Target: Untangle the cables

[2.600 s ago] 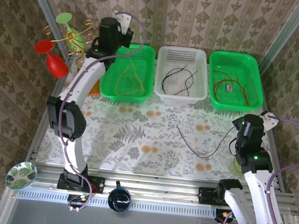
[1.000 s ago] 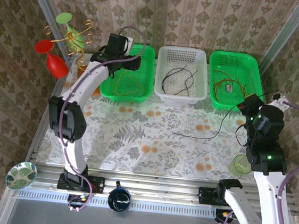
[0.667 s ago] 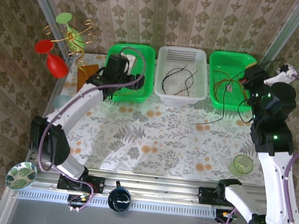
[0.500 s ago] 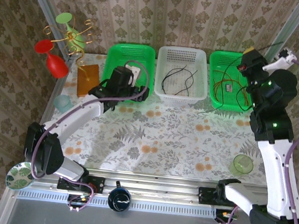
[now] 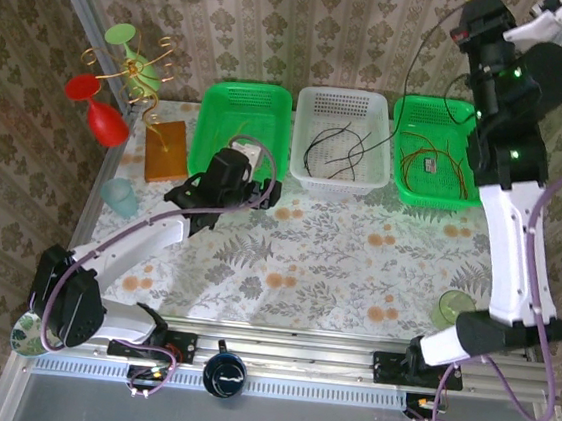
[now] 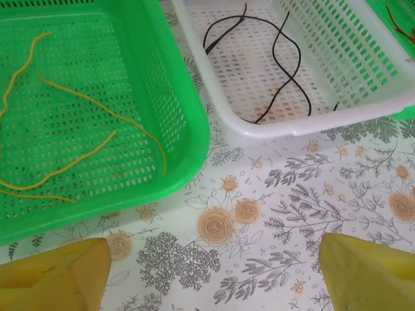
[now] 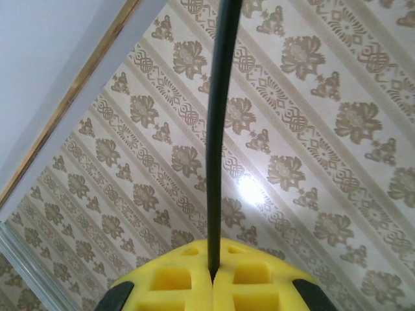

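Note:
My right gripper will swing toward the white basket (image 5: 343, 96) next, and then it will go down to let go of the black cable among the others.
My right gripper (image 5: 480, 5) is raised high above the far right, its yellow jaws (image 7: 213, 275) shut on a black cable (image 7: 219, 129). That cable (image 5: 407, 83) hangs from it down toward the white basket (image 5: 343, 96), which holds more black cables (image 6: 279, 65). Yellow-olive cables (image 6: 78, 162) lie in the left green basket (image 5: 211, 113). Red-orange cables (image 5: 442, 162) lie in the right green basket (image 5: 438, 104). My left gripper (image 5: 225, 193) hovers over the table before the left basket, open and empty (image 6: 214, 278).
A stand with red and green glasses (image 5: 116, 62) is at the far left. An orange block (image 5: 165, 150) and a pale blue cup (image 5: 119, 196) sit beside it. A green cup (image 5: 454, 309) is near right; a bowl (image 5: 32, 330) and dark mug (image 5: 225, 374) sit at the front rail.
My right gripper has lifted the black cable off the table and carried it high above the baskets. My left gripper has drawn back from the left green basket to the table.

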`<state>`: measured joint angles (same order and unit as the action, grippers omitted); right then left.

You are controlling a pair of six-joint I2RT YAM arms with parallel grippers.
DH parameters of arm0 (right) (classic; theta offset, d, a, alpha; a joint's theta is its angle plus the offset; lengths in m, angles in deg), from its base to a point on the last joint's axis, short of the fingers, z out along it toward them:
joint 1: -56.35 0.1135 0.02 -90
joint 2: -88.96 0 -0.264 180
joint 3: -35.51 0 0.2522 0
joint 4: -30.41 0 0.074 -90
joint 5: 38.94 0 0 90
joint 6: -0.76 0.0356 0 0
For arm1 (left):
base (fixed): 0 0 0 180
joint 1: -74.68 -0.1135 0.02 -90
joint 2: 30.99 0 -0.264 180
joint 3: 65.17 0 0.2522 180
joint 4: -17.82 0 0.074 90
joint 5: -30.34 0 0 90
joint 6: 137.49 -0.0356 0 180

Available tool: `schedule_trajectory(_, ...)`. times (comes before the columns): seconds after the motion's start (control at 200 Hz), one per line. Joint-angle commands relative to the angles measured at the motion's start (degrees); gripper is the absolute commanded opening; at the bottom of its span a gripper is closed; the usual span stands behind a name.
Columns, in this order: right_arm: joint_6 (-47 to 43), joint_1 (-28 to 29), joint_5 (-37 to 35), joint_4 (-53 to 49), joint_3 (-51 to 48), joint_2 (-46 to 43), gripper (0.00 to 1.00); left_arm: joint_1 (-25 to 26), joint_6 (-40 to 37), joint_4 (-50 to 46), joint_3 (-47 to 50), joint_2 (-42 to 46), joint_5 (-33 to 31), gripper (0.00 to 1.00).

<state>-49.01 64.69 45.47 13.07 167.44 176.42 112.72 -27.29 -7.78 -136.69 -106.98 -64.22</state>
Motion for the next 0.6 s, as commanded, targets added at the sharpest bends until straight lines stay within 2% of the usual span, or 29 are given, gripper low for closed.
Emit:
schedule_trajectory(0.0,-2.01,1.24,0.93,-0.81,6.13,7.09,0.0,0.83,2.26,1.42,1.37,1.84,-1.58,0.84)
schedule_trajectory(0.16,-5.04,2.7,1.47,-4.84,15.59,16.38,0.0,1.32,2.87,1.2,2.89,3.14,-1.9,0.84)
schedule_trajectory(0.36,-9.33,3.16,0.73,-8.57,21.61,23.9,0.0,1.45,3.61,1.2,4.94,4.91,-2.44,0.84)
schedule_trajectory(0.51,-12.1,3.15,-1.09,-11.37,22.06,26.83,0.0,1.51,3.92,1.29,5.68,5.5,-2.89,0.85)
schedule_trajectory(0.595,-12.96,3.17,-1.75,-17.13,21.81,29.67,0.0,1.5,3.94,1.46,5.83,5.54,-3.04,0.85)
